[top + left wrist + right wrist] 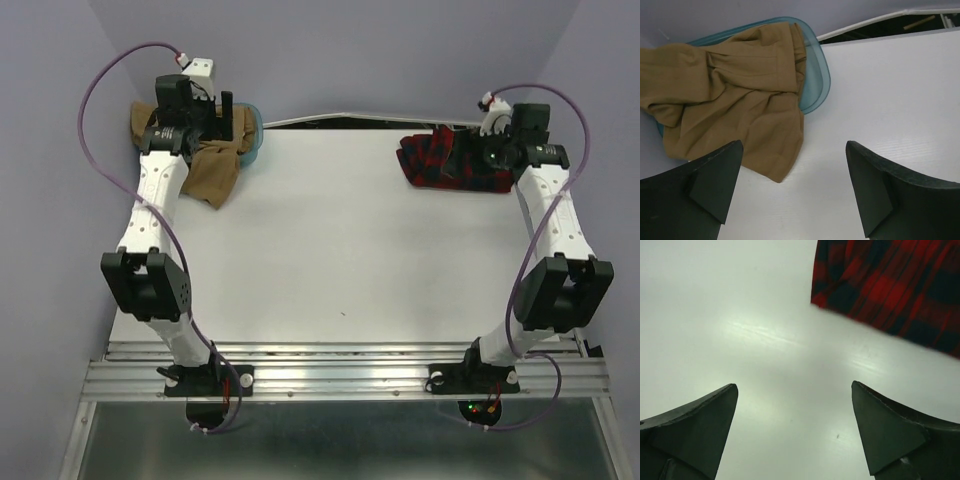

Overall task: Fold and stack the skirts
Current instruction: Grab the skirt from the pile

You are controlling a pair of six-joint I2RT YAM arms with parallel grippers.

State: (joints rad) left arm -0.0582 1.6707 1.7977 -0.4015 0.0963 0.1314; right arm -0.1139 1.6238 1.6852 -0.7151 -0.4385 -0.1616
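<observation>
I will move my left gripper outward and down next, onto the tan skirt's folded edge point(242, 131) point(791, 72) in the teal tub, because the bare tub beside that edge leaves room for a finger.
The tan-brown skirt point(212, 172) lies crumpled at the far left, half in the teal tub and half spilling onto the table. In the left wrist view the skirt point(735, 100) drapes over the tub rim, with one corner on the table. My left gripper point(792, 172) is open and empty above the table just beside that corner; it also shows in the top view point(228, 118). The red and dark plaid skirt point(440, 162) lies bunched at the far right. My right gripper point(795, 412) is open and empty above bare table, and the plaid skirt point(890, 285) is ahead to its right.
The translucent teal tub point(819, 75) stands at the far left corner under the tan skirt. Purple walls close in the back and both sides. A gap with a white strip point(320, 118) runs along the table's far edge. The white table point(330, 240) spans between the arms.
</observation>
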